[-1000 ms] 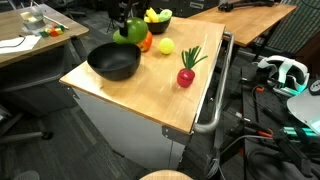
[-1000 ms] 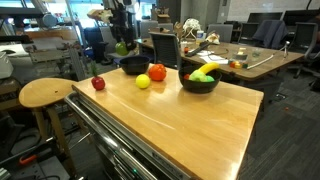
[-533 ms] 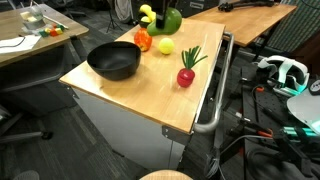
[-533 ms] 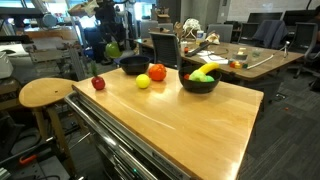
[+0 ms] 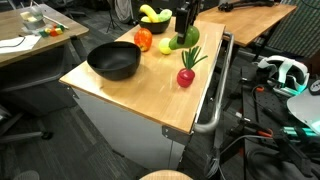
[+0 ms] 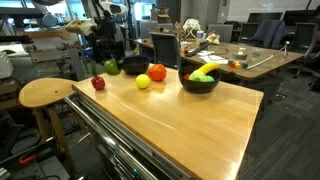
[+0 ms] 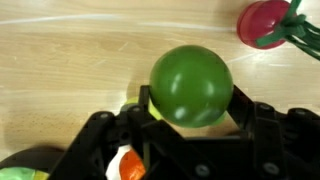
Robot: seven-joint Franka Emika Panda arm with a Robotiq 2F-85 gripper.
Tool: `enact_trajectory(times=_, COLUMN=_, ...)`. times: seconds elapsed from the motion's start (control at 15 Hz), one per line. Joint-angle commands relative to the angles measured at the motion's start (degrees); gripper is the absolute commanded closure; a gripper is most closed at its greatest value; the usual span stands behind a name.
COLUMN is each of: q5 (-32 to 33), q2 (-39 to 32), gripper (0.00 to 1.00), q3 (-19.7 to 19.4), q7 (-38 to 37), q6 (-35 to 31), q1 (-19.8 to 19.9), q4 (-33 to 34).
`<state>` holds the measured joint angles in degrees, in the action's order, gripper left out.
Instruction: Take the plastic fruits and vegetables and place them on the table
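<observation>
Bare wood shows between the radish (image 5: 186, 75) and the yellow-green piece, so I will lower my gripper onto that open spot and let go of the green fruit there.
My gripper (image 7: 190, 98) is shut on a round glossy green fruit (image 7: 190, 84), one finger on each side. It hangs low over the light-wood table (image 5: 150, 95), in both exterior views (image 5: 189, 37) (image 6: 110, 68). The red radish (image 5: 186, 75) with green leaves lies just in front of it on the table (image 7: 265, 22). An orange-red piece (image 5: 143, 40) and a yellow-green piece (image 5: 166, 46) rest beside it. A black bowl (image 5: 153, 18) at the back holds a yellow banana and green pieces (image 6: 201, 73). Whether the green fruit touches the wood is not clear.
An empty black bowl (image 5: 113, 62) stands by the table's edge. A metal side bar (image 5: 215, 90) runs along one table edge. A round wooden stool (image 6: 45, 93) and other desks (image 6: 250, 58) surround the table.
The gripper has carried the green fruit from beside the bowls across the table's back and down, ending low next to the yellow-green piece and radish. The grip stayed the same.
</observation>
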<state>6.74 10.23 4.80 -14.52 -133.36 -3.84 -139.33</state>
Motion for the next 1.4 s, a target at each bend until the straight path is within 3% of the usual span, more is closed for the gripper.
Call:
enact_trajectory(times=0.0, q5=0.0, q2=-2.2, gripper=0.51, q3=-0.4, q7=-0.2, q6=-5.5, q1=1.3, q4=-1.9)
enact_trajectory(times=0.53, q5=0.1, q2=-11.4, gripper=0.51, q3=-1.7, q7=-1.4, q6=-13.9, q1=2.0, q4=-1.1)
enact_trajectory(times=0.6, q5=-0.1, q2=-11.0, gripper=0.15, q3=-1.8, q7=-1.0, q6=-14.1, q1=2.0, q4=-1.1)
enact_trajectory(times=0.73, q5=0.1, q2=-8.8, gripper=0.0, q3=-2.0, q7=-0.4, q6=-14.2, q1=2.0, q4=-1.9)
enact_trajectory(times=1.07, q5=-2.0, q2=-1.5, gripper=0.0, q3=-2.8, q7=1.2, q6=-13.0, q1=2.7, q4=0.8)
enact_trajectory(times=1.33, q5=-12.5, q2=-2.1, gripper=0.0, q3=-6.5, q7=4.4, q6=-9.2, q1=3.8, q4=12.1)
